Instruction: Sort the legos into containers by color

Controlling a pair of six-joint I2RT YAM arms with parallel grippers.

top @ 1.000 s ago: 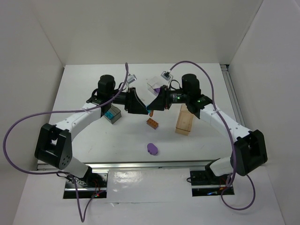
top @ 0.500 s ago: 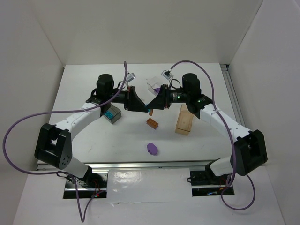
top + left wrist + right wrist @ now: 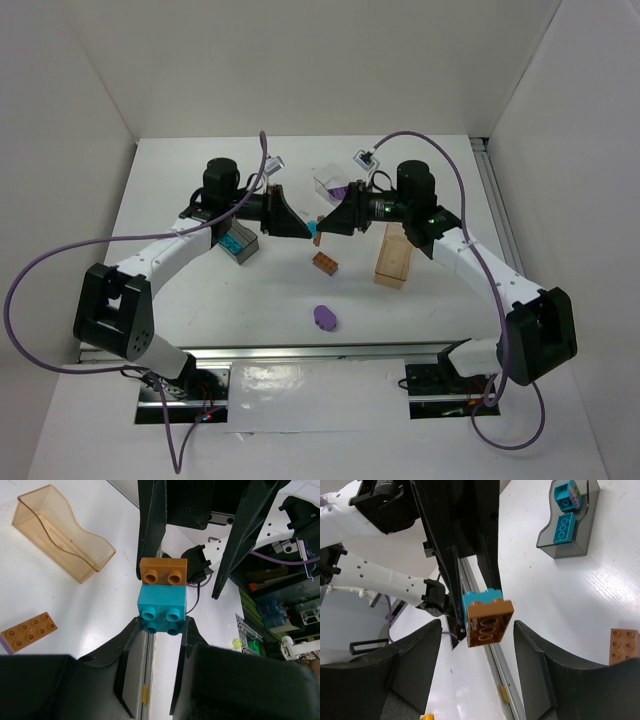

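My left gripper swings toward the dark-grey box (image 3: 240, 248) next and turns its fingers down. Then it lowers the teal brick inside and releases it, because teal pieces lie there.
My left gripper (image 3: 162, 622) is shut on a teal brick (image 3: 162, 611) with an orange-brown brick (image 3: 163, 571) stuck to its far end. In the top view the stack (image 3: 317, 233) hangs above the table between the left gripper (image 3: 306, 229) and right gripper (image 3: 327, 224). My right gripper (image 3: 477, 625) is open, its fingers on either side of the orange-brown brick (image 3: 490, 622) with gaps on both sides. The dark-grey box (image 3: 240, 248) holds teal pieces (image 3: 565, 525). The clear box (image 3: 335, 184) holds a purple piece. The tan box (image 3: 393, 256) stands at the right.
A flat orange-brown plate (image 3: 324, 263) lies on the table below the grippers, and also shows in the left wrist view (image 3: 27, 631). The flat purple oval (image 3: 323, 317) lies nearer the front edge. White walls enclose the table on three sides.
The two arms have drawn slightly apart, the left one leftward and the right one rightward. The brick stack stays in my left gripper.
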